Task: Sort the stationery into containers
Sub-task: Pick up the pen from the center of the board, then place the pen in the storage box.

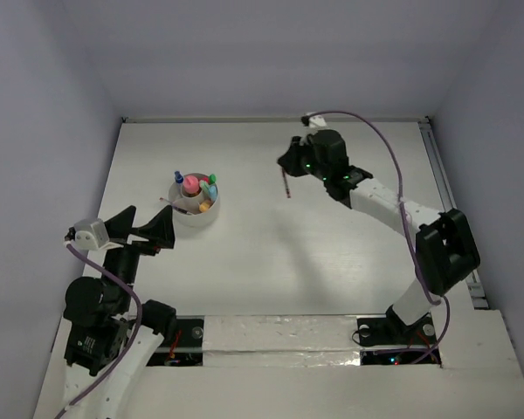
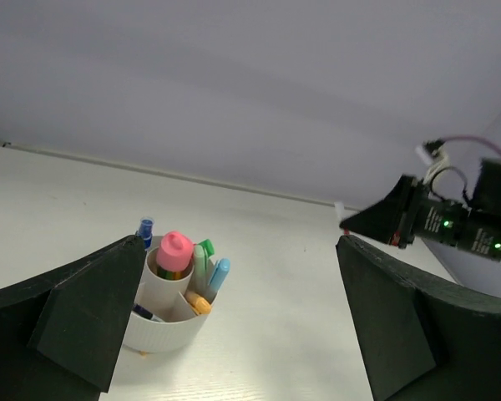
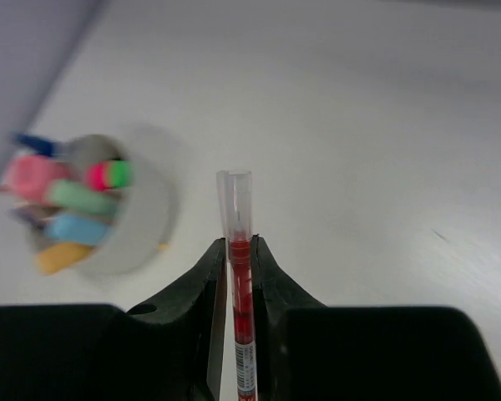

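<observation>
My right gripper swings across to the left in the top view next, over the cup section with a slim pen, to release another slim pen.
My right gripper (image 1: pixel 289 168) (image 3: pixel 238 244) is shut on a thin red pen (image 1: pixel 286 185) (image 3: pixel 241 280) with a clear cap, held above the table right of centre. The pen's cap end sticks out past the fingertips. The round white cup (image 1: pixel 197 217) (image 2: pixel 165 332) (image 3: pixel 144 227) stands at the left with inner dividers. In it are a pink marker (image 1: pixel 190 184) (image 2: pixel 174 250), a green one (image 2: pixel 205 247), a light-blue one (image 2: pixel 220 273), an orange one (image 2: pixel 199 302) and a blue-capped one (image 2: pixel 145 230). Just left of the cup and below it in the top view, my left gripper (image 1: pixel 145 229) (image 2: pixel 240 251) is open and holds nothing.
Grey walls close the table at the back and on both sides. A metal rail (image 1: pixel 446 179) runs along the right edge. A taped strip (image 1: pixel 279 340) crosses the near edge between the arm bases.
</observation>
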Controlling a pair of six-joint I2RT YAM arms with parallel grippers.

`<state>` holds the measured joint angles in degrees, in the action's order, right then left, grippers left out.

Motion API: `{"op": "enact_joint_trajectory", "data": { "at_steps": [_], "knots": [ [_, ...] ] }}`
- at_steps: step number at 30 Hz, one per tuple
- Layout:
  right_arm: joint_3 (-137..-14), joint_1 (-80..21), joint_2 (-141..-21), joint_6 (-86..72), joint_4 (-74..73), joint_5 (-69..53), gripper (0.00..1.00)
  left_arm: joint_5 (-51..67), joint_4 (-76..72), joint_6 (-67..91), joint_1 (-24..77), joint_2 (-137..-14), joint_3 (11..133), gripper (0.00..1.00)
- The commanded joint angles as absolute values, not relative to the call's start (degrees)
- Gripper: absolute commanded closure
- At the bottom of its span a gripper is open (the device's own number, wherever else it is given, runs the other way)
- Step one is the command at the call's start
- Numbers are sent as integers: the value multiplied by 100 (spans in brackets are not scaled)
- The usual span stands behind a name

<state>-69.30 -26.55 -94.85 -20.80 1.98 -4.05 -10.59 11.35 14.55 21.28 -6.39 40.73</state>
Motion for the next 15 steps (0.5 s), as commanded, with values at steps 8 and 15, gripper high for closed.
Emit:
{"op": "enact_joint_trajectory", "data": {
  "at_steps": [8,15],
  "knots": [
    [-8937,-4692,-10862,-774,2609,-2433,100,-738,738,1433,1548,-1055,4034,1],
    [-10282,-5141,-12021,-677,2795,-3102,100,-650,721,1415,1380,-1178,4034,1]
  ]
}}
